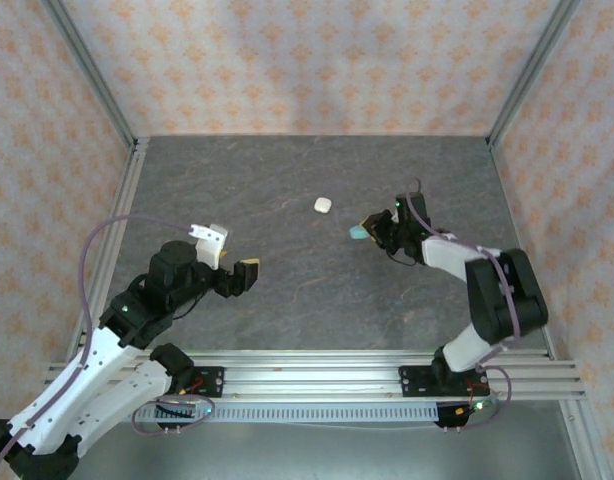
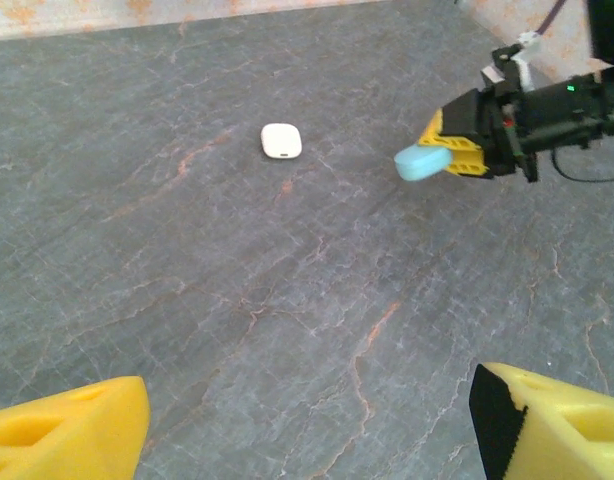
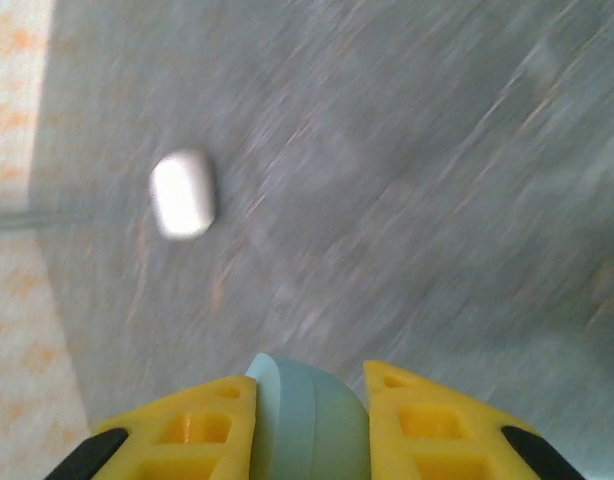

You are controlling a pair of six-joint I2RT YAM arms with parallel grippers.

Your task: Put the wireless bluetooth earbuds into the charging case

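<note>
The teal case [image 1: 359, 233] in my right gripper goes outward next, away from the white case, then down for release on bare tabletop, because that patch stands empty.
My right gripper [image 1: 368, 228] is shut on a closed teal charging case [image 1: 359, 233], lifted off the table at centre right. In the right wrist view the teal case [image 3: 309, 420] sits between the yellow fingers [image 3: 187, 430], its seam visible. The left wrist view shows that case [image 2: 423, 162] sticking out of the right gripper [image 2: 457, 150]. A closed white charging case [image 1: 323, 204] lies on the table, also seen as the white case [image 2: 281, 141] and, blurred, the white case [image 3: 183, 193]. My left gripper [image 1: 231, 256] hangs open over bare table. The earbuds are out of view.
The grey marbled tabletop [image 1: 287, 180] is boxed in by patterned walls and aluminium posts [image 1: 92, 75]. A metal rail [image 1: 317, 370] runs along the near edge by the arm bases.
</note>
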